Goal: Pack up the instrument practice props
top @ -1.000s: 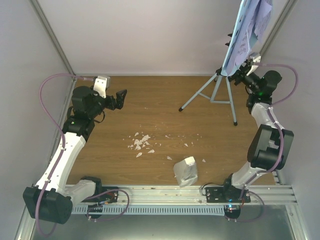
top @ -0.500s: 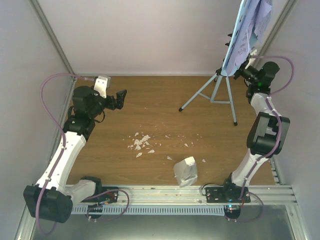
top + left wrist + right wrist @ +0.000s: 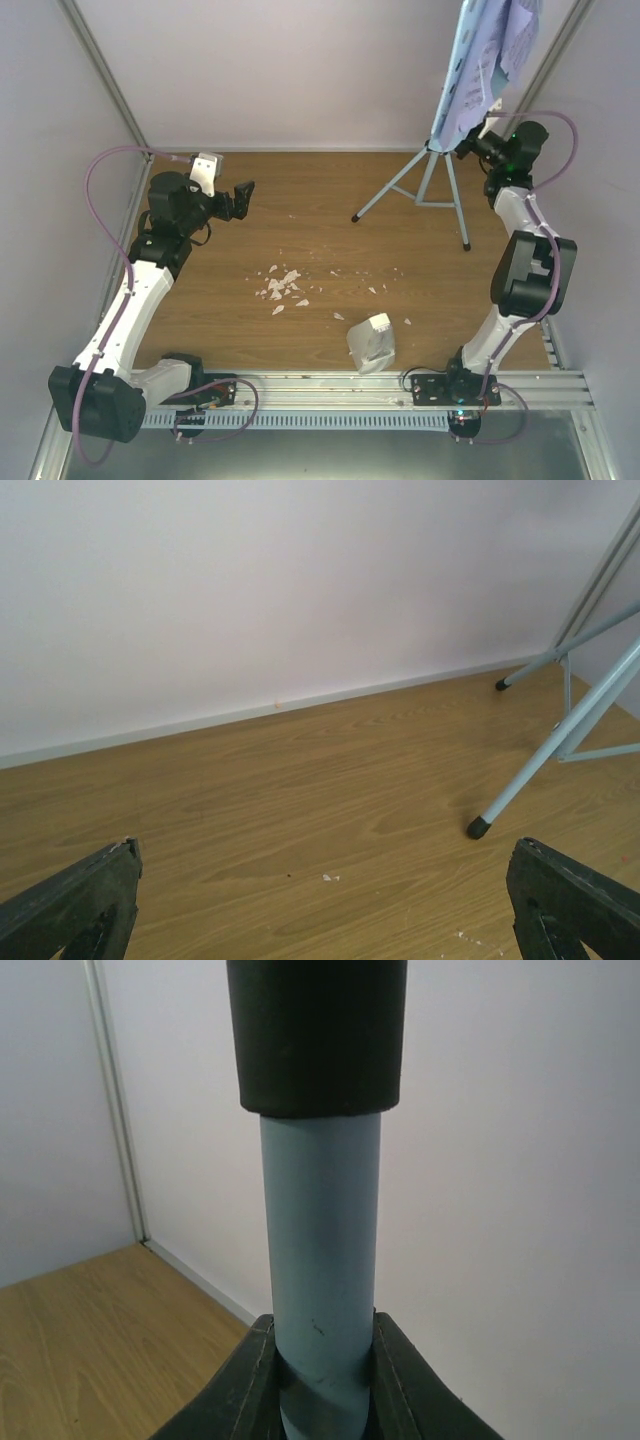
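Observation:
My right gripper should next turn, carry the pole [image 3: 320,1230] left in the top view over the open back floor and release it, as the tray stands edge-on.
The pale-blue tripod music stand [image 3: 468,95] rises at the back right, leaning slightly, with lavender-white sheet music pages [image 3: 512,40] on its tray. My right gripper [image 3: 478,145] is shut on the stand's pole [image 3: 320,1230], just under a black collar [image 3: 318,1030]; both fingers [image 3: 245,1370] press its sides. The small white metronome [image 3: 370,343] with its clear cover sits near the front rail. My left gripper [image 3: 243,198] hovers open at the back left with nothing between its fingertips [image 3: 95,890]. Two tripod legs [image 3: 560,740] show in the left wrist view.
White crumbs [image 3: 282,285] lie scattered over the middle of the wooden floor [image 3: 300,230]. Walls close in the back and both sides, and a metal rail [image 3: 330,385] runs along the front edge.
My right gripper has closed onto the stand's pole. The stand and its feet have shifted a little to the left. The left arm has not moved.

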### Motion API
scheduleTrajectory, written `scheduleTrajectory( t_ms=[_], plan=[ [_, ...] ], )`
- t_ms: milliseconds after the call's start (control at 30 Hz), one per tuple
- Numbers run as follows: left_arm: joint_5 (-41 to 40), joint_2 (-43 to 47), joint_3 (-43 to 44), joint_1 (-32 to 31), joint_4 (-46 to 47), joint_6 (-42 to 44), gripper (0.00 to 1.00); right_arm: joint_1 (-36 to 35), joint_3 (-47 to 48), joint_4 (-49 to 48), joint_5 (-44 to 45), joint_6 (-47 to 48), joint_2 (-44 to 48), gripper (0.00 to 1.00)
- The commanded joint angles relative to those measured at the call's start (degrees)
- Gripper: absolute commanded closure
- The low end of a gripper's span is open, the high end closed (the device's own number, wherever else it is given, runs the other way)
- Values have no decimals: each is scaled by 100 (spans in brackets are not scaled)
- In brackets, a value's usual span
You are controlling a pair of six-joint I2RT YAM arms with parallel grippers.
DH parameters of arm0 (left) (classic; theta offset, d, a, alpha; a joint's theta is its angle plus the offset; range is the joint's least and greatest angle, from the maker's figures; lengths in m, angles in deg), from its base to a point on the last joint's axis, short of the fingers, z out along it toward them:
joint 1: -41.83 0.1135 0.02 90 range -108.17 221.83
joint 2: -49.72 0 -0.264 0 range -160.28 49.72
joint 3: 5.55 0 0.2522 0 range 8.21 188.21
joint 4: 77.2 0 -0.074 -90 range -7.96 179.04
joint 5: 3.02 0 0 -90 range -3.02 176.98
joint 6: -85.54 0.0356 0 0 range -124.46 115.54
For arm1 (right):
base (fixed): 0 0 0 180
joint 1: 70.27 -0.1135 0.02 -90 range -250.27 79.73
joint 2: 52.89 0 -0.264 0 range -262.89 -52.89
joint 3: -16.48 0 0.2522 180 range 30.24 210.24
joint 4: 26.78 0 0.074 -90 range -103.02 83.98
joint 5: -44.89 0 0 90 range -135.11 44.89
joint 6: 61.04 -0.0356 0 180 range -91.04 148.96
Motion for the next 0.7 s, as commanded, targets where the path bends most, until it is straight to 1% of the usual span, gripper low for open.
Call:
scheduleTrajectory(
  t_ms=[0,100,167,400,500,600,667],
  plan=[
    [8,45,-71,35,208,46,1,-618,-445,80,1126,348,818,100],
    [-6,75,-78,39,206,55,1,-1060,-855,-102,2251,280,1272,100],
    [-11,105,-88,37,220,55,1,-1539,-1049,-101,3342,265,1490,100],
    [-12,190,-128,35,233,47,1,-2853,-1450,4,6005,173,1958,100],
    [17,232,-133,37,238,31,1,-3423,-1547,-81,6943,252,2042,100],
    [51,270,-142,35,250,20,1,-3904,-1479,-106,7689,351,1990,100],
    [57,294,-142,40,252,24,1,-4129,-1424,-69,8114,256,1947,100]
  ],
)
